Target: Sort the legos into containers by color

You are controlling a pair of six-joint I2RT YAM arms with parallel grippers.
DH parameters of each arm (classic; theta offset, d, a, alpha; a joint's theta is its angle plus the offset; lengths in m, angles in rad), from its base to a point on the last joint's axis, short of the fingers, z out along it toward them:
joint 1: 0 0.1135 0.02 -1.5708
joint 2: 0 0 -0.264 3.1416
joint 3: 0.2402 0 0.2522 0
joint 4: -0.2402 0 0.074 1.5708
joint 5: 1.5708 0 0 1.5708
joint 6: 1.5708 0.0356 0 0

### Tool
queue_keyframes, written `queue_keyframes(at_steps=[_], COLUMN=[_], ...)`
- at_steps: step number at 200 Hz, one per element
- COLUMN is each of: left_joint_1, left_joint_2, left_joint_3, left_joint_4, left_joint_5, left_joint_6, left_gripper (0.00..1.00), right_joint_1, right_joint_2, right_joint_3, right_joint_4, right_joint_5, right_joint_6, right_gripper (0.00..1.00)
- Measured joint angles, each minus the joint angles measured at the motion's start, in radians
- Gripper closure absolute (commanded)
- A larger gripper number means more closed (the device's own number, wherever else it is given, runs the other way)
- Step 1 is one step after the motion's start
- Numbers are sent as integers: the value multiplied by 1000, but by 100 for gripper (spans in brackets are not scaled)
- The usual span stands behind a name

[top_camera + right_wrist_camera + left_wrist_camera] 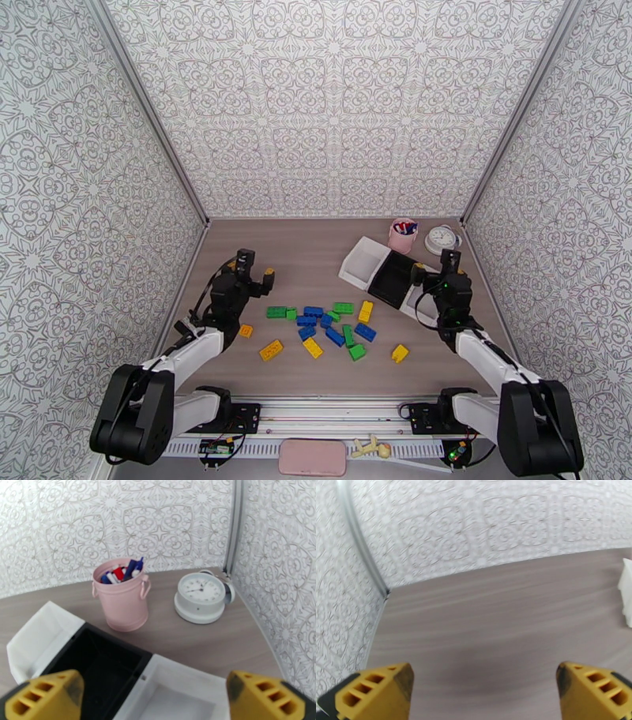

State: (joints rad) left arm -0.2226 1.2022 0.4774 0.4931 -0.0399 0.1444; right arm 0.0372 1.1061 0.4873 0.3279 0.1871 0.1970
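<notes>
My right gripper should turn and move back toward the base. Then it should lower its fingers astride the near white bin's outer side.
The legos lie scattered mid-table in green, blue and yellow: a green one at the left, a yellow one at the right. The containers stand in a row at the back right: a white bin, a black bin and a second white bin partly under my right arm. My left gripper hovers open over bare table left of the legos, its yellow fingertips wide apart. My right gripper hangs open above the black bin and the near white bin, both empty.
A pink cup of pens and a round white clock stand behind the bins in the back right corner. Patterned walls close in the table on three sides. The other white bin's edge lies to the right of my left gripper.
</notes>
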Motion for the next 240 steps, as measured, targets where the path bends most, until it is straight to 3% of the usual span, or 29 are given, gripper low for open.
queue_keyframes(at_steps=[44,82,152,179,209,240], left_joint_1=[-187,-333,-477,-482,-483,-484], left_joint_2=[-36,-57,18,37,45,45], left_joint_3=[44,55,90,90,90,90], left_joint_4=[-145,-187,-137,-122,-91,-85], left_joint_5=[121,251,443,467,481,485], left_joint_6=[19,5,-39,-39,-39,-39], left_gripper=[0,0,0,0,0,0], right_joint_1=[0,-4,-31,-45,-50,-50], right_joint_2=[-55,-57,67,105,110,118], right_joint_3=[146,169,179,180,180,181], right_joint_4=[-389,-606,-756,-758,-755,-755], right_joint_5=[30,30,22,20,11,16], right_joint_6=[167,213,269,292,293,304], right_gripper=[0,0,3,17,41,58])
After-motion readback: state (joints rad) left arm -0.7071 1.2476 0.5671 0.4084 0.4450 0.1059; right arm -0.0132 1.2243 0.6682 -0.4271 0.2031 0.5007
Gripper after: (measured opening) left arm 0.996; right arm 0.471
